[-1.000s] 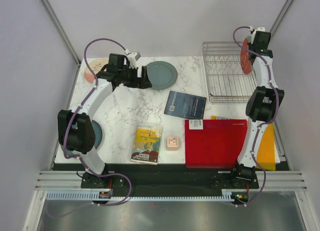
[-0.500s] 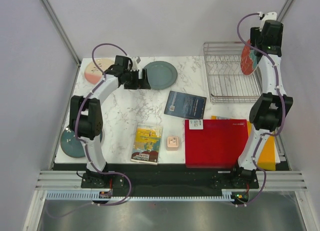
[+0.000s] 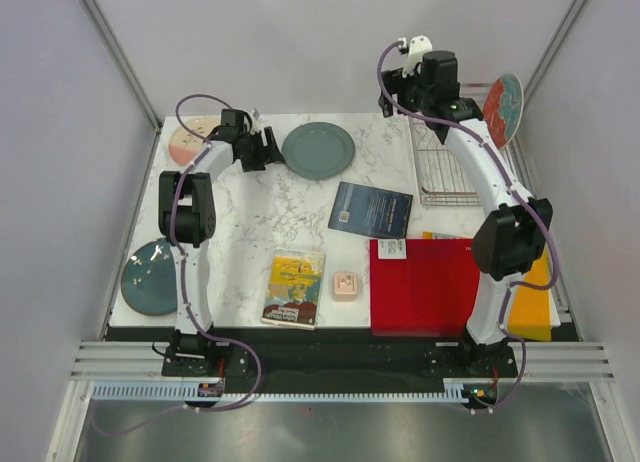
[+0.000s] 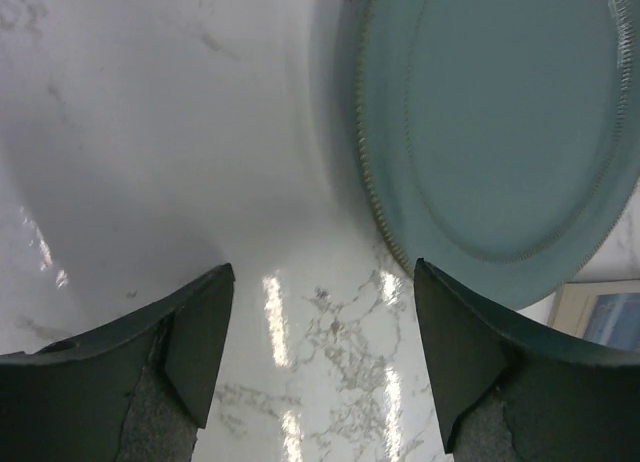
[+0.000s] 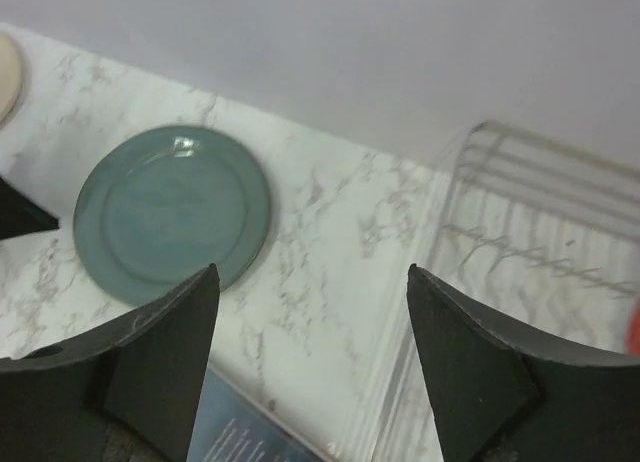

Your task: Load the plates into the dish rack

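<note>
My right gripper lowers and tilts left in the top view onto the grey-green plate's rack-side rim next, because my left gripper sits opposite.
The grey-green plate lies flat at the back of the marble table. My left gripper sits open just left of its rim, with bare marble between the fingers; the plate fills the upper right there. A red floral plate stands upright at the right end of the wire dish rack. My right gripper hangs open and empty, high between plate and rack. A cream-pink plate lies back left. A dark teal plate rests at the front left.
A dark blue book lies mid-table, and a yellow book sits nearer the front. A small pink block is beside a red mat, with a yellow sheet under the mat's right side.
My right gripper opened, left the red plate standing in the rack, and swung up and left. The left gripper's jaws narrowed slightly and its elbow swung back, uncovering the dark teal plate.
</note>
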